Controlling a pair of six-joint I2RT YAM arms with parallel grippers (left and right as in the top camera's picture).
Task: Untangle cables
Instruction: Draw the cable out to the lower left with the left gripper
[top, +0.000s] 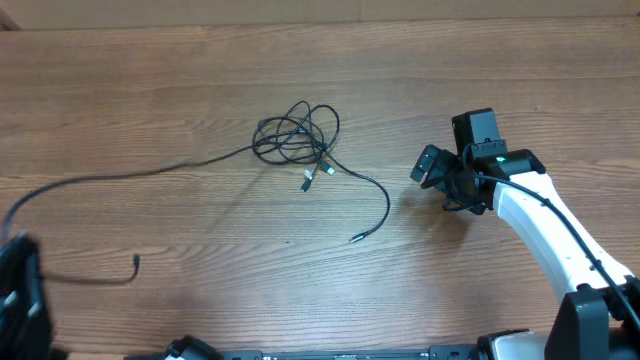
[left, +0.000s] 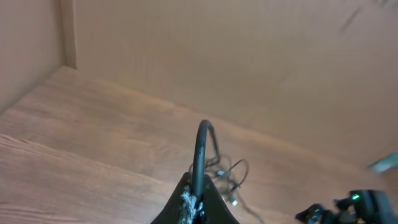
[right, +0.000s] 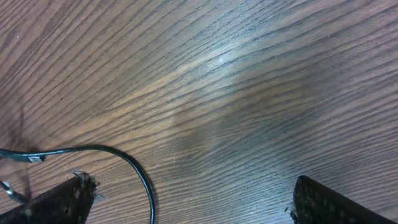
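Observation:
The cord still runs into the tangle, so my left gripper should pull it free next, then tilt down and lower toward the table short of the plugs.
The cables form a small black tangle (top: 297, 135) at the table's middle, with silver-tipped plugs (top: 308, 182) lying just below it. One thin cord (top: 120, 175) runs left from the tangle to my left gripper (top: 16, 268) at the lower left edge. Another cord (top: 383, 195) curves right and down to a plug end (top: 356, 238). In the left wrist view my left gripper (left: 198, 198) is shut on a black cord (left: 201, 149), with the tangle (left: 227, 174) beyond it. My right gripper (top: 428, 165) (right: 193, 208) is open and empty, low over the table, right of the curved cord (right: 127, 160).
A loose cord end (top: 135, 263) lies at the lower left. A brown wall (left: 249, 56) backs the wooden table (top: 200, 60). My right arm's white link (top: 540, 225) reaches in from the lower right.

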